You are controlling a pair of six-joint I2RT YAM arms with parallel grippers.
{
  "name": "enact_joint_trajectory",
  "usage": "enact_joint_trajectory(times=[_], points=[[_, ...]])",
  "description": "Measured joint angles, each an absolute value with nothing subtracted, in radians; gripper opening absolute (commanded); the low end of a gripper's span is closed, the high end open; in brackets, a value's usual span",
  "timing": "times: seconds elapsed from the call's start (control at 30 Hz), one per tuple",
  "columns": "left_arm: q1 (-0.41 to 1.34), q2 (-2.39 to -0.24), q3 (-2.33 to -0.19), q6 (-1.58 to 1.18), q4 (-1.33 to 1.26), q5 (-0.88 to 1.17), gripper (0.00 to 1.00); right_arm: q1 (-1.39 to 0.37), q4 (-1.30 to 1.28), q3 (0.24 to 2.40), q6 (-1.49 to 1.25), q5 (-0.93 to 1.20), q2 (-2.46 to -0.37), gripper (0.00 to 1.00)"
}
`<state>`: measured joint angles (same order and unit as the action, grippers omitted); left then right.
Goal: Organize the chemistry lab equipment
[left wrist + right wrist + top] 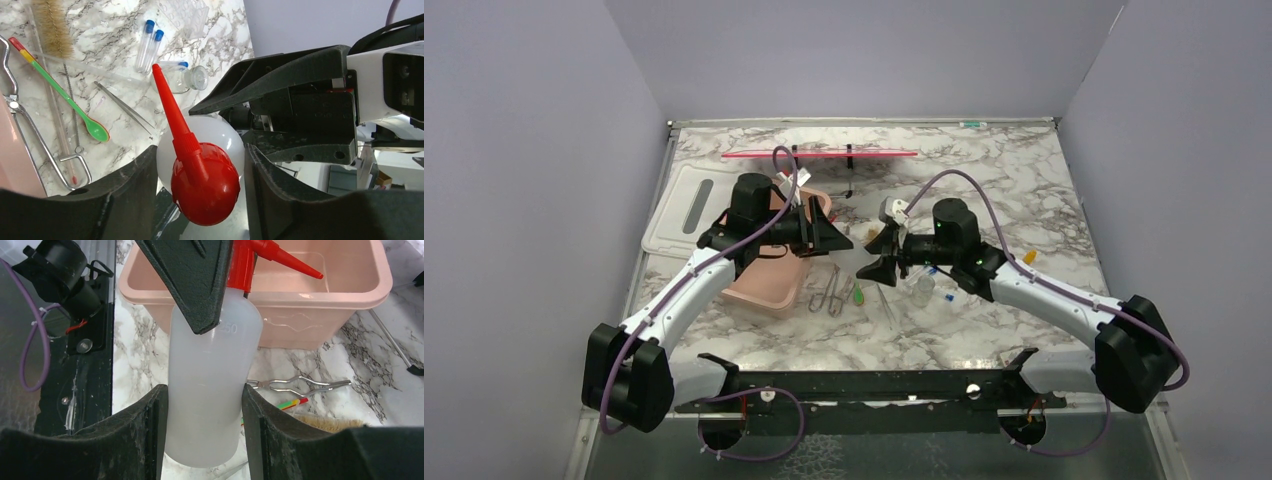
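Note:
The pink tub's bottom is bare, so my left gripper will next carry the bottle [212,370] left in the top view, lower it and release it there.
The clear squeeze bottle [212,370] with its red nozzle [172,107] is held tilted above the marble. My right gripper [202,390] is shut on its lower body. My left gripper [200,150] reaches in from the other side, both fingers against the bottle's shoulder just below the red cap [205,185]. On the table beneath lie the metal tongs [30,135], the green-handled tool [65,97], the brush [52,25], a thin metal rod [125,107], three blue-capped tubes [148,42] and a glass vial [192,79]. In the top view the grippers [834,238] [879,255] meet at mid-table.
The pink tub [350,290] stands just left of the bottle, left of centre in the top view [769,285]. A white board [686,205] lies at the far left. A pink bar on black stands [819,154] runs along the back. A clear rack [187,15] sits near the tubes.

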<state>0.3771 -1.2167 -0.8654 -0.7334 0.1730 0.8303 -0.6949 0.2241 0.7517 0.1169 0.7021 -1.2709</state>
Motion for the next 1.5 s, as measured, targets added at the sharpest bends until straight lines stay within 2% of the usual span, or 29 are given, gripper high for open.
enact_joint_trajectory(times=[0.1,0.23,0.5,0.67,0.93,1.23,1.5], points=[[0.377,-1.217,-0.869,-0.716,0.191,0.83,0.46,-0.695,0.206,0.762,0.117,0.701,-1.277,0.75],[0.377,-1.213,-0.89,-0.666,0.238,0.805,0.46,-0.695,0.191,0.784,0.088,0.664,-1.276,0.83],[0.373,-1.133,-1.086,-0.492,0.459,0.566,0.46,-0.695,0.245,0.749,-0.039,0.485,-1.122,0.83],[0.373,-1.073,-1.204,-0.395,0.602,0.271,0.46,-0.695,0.273,0.738,-0.095,0.395,-1.042,0.83],[0.368,-1.068,-1.164,-0.332,0.714,-0.133,0.46,-0.695,0.274,0.703,-0.136,0.32,-1.043,0.82],[0.368,-1.204,-1.024,-0.343,0.64,-0.231,0.46,-0.695,0.277,0.647,-0.197,0.303,-1.066,0.82],[0.361,-1.344,-1.01,-0.333,0.518,-0.257,0.45,-0.695,0.292,0.633,-0.236,0.304,-1.068,0.82]])
